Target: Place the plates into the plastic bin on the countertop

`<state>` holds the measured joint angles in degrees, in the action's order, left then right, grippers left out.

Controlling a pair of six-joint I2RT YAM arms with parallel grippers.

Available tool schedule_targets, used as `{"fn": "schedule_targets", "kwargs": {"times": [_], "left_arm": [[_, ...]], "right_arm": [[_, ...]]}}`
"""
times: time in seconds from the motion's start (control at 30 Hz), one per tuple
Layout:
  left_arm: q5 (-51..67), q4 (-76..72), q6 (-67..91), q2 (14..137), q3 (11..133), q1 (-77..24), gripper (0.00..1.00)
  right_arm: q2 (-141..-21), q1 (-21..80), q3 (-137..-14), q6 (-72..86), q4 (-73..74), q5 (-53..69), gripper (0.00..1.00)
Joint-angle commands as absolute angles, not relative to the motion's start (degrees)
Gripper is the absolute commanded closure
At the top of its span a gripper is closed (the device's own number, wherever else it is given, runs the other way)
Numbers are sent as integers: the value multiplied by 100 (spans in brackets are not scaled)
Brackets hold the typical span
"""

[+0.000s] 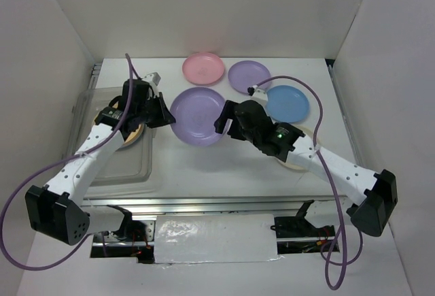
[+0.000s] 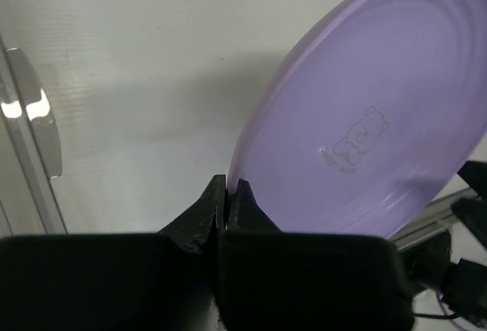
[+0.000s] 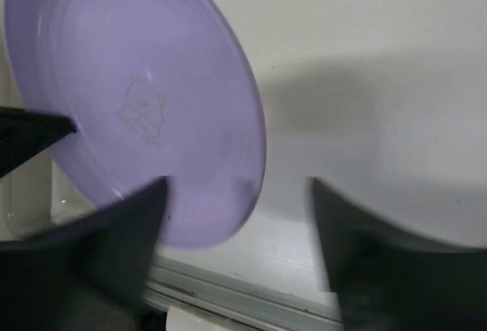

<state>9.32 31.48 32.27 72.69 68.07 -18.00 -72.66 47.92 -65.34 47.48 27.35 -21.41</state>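
Note:
The bin's pale plate lies left of my left gripper in the top view, so I should carry the purple plate across, lower it there and release next.
A large purple plate (image 1: 197,116) hangs tilted between the two arms, above the countertop (image 1: 224,167). My left gripper (image 1: 165,116) is shut on its left rim; in the left wrist view the jaws (image 2: 228,183) pinch the edge of the plate (image 2: 365,133). My right gripper (image 1: 222,120) stands open at the plate's right side. In the right wrist view the plate (image 3: 137,103) has its rim between the spread fingers (image 3: 236,183), not pinched. The clear plastic bin (image 1: 109,167) sits at the left under my left arm, with a pale plate (image 1: 132,136) in it, mostly hidden.
On the countertop lie a pink plate (image 1: 202,68), a smaller purple plate (image 1: 249,76) and a blue plate (image 1: 287,103). A cream plate (image 1: 297,161) peeks from under my right arm. White walls close in three sides; a metal rail (image 1: 224,204) runs along the front.

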Motion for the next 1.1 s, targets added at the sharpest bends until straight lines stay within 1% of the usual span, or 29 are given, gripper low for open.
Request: {"fn": "schedule_targets", "kwargs": {"times": [0.0,0.03,0.07,0.13,0.17,0.2,0.23,0.27,0.33,0.37,0.47,0.53,0.7,0.73,0.77,0.8,0.83,0.87,0.9,0.93,1.07], "left_arm": [[37,3179,3638,7146,7127,-1609,100],[-156,3338,3847,7128,7189,-1434,100],[-332,3436,3928,7058,7181,-971,100],[-404,3646,4173,6979,7041,-372,100],[-265,3613,4210,6935,6936,370,100],[-98,3586,4262,6865,6821,726,100],[51,3464,4289,6856,6585,1112,100],[96,3446,4324,6873,6487,1708,100],[79,3340,4420,7066,6190,2143,100],[192,3148,4430,7162,6101,2580,100],[588,2701,4500,7575,5845,3013,100],[842,2628,4439,8005,5940,3093,100],[958,2443,4518,8498,5950,3322,100],[975,2435,4500,8551,5976,3340,94],[1080,2435,4483,8604,6003,3322,66],[1055,2530,4482,8648,6029,3296,53],[1002,2575,4491,8631,6047,3235,44],[837,2619,4500,8605,6038,3200,22],[800,2689,4500,8500,6029,3156,9],[800,2698,4509,8429,6012,3068,1],[389,3005,4421,7895,6082,2796,1]], "right_arm": [[-6917,4668,-6286,4894,2373,-1767,0],[-6752,4406,-6136,4904,2338,-1662,0],[-6637,4264,-5839,4904,2294,-1452,0],[-6182,3922,-5521,4913,2303,-1389,0],[-6179,3842,-5520,4913,2311,-1336,0],[-5822,3728,-5050,4896,2312,-1292,0],[-5479,3648,-4906,4878,2329,-1248,0],[-5319,3465,-4782,4852,2338,-1196,0],[-4924,3323,-4562,4808,2460,-1099,0],[-4809,3209,-4518,4738,2574,-1020,0],[-4439,3120,-4430,4588,2785,-1010,0],[-4263,2963,-4438,4474,2917,-1011,0],[-3816,2384,-4342,4237,3146,-581,0],[-3745,2295,-4307,4219,3173,-493,0],[-3657,2207,-4272,4210,3208,-318,0],[-3508,2110,-4202,4184,3208,-229,0],[-3446,1970,-4184,4175,3225,-168,0],[-3367,1890,-4166,4157,3295,-89,0],[-3279,1759,-4175,4140,3331,-70,0],[-3235,1680,-4192,4122,3383,-62,0],[-3278,1179,-4140,4148,3673,-131,0]]}}
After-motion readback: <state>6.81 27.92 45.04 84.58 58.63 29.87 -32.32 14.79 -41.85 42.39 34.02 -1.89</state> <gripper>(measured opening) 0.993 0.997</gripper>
